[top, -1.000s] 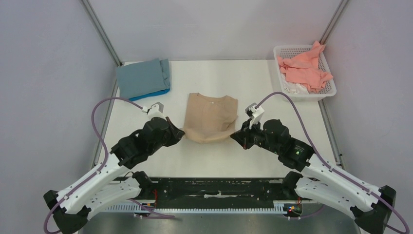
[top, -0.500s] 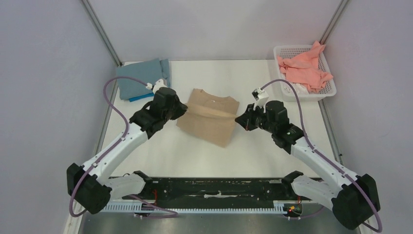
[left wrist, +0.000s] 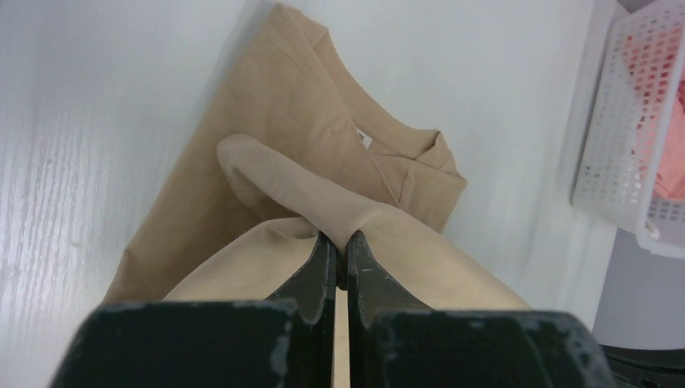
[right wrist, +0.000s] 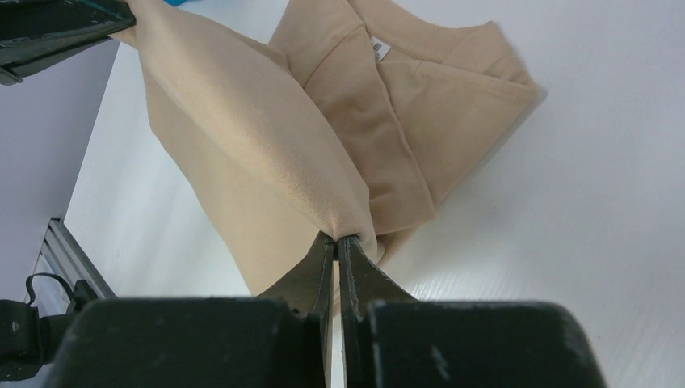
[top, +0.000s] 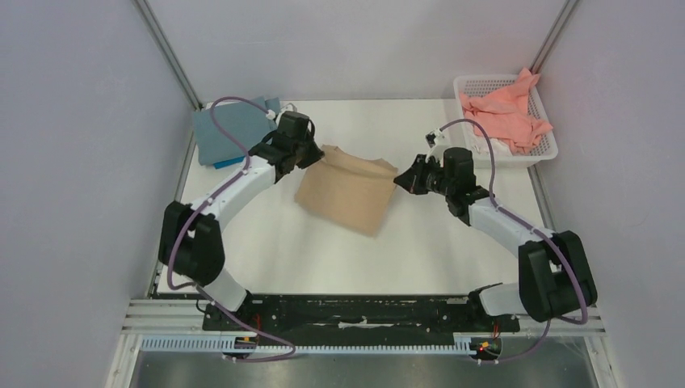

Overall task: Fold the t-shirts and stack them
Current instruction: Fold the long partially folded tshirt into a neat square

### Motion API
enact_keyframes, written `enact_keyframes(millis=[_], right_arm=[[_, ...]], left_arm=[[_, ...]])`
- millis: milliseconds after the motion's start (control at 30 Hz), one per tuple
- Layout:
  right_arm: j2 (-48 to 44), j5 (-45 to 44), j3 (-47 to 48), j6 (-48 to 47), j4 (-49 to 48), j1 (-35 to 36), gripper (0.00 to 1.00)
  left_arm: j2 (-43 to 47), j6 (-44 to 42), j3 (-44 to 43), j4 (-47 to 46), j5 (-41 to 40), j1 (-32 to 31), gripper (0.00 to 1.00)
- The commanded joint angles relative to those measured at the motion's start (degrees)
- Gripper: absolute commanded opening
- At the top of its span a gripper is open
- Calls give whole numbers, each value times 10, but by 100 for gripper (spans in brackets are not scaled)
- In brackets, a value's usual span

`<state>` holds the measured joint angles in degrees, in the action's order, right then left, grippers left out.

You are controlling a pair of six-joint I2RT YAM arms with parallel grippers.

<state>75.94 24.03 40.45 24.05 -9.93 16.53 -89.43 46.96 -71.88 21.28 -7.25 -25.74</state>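
I need to move my left gripper outward and down and release the pinched corner on the collar part; the cloth beyond is still uncovered.
The beige-tan t-shirt [top: 346,191] lies mid-table, partly folded, its near hem lifted over toward the collar. My left gripper [top: 315,156] is shut on its left corner; the pinch shows in the left wrist view [left wrist: 341,239]. My right gripper [top: 398,175] is shut on the right corner, seen in the right wrist view [right wrist: 337,238]. The cloth [right wrist: 242,137] is stretched between the two grippers above the collar part [right wrist: 404,89]. Folded grey-blue and bright blue shirts [top: 230,131] are stacked at the back left. A salmon pink shirt [top: 505,111] lies crumpled in the basket.
A white lattice basket [top: 543,150] stands at the back right corner, also in the left wrist view [left wrist: 622,121]. Metal frame posts rise at both back corners. The table's left edge runs close to the folded stack.
Both arms have reached far back across the table, carrying the beige shirt's near hem up and over toward the collar. The shirt now lies skewed and shorter.
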Motion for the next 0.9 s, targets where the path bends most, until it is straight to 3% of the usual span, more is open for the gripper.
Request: enact_keyframes(millis=[0,233,467,500,567,667,700,733,867], right_arm=[[62,10,47,-3,-79,-18,0],[169,0,99,-19,-108,-29,0],[268,-13,174,-32,-84,-39,0],[283,-11,187,-36,-79,-41,8],[309,-8,210,-38,-74,-46,31],[341,15,274,-58,-23,-51,73],[345,10,284,-60,-9,-51,90],[343,8,290,-62,2,-51,98],[290,18,247,-59,-2,-48,98]], left_arm=[[-77,-36,-66,-34,-14,26,2],[-217,-35,-174,3,-12,42,2],[-294,-32,-228,11,6,56,3],[-301,-33,-233,12,7,58,8],[-311,-33,-245,16,13,62,32],[-313,-36,-265,25,21,68,70],[-312,-39,-276,35,21,70,76],[-311,-41,-292,54,20,70,77],[-286,-51,-295,80,48,69,79]])
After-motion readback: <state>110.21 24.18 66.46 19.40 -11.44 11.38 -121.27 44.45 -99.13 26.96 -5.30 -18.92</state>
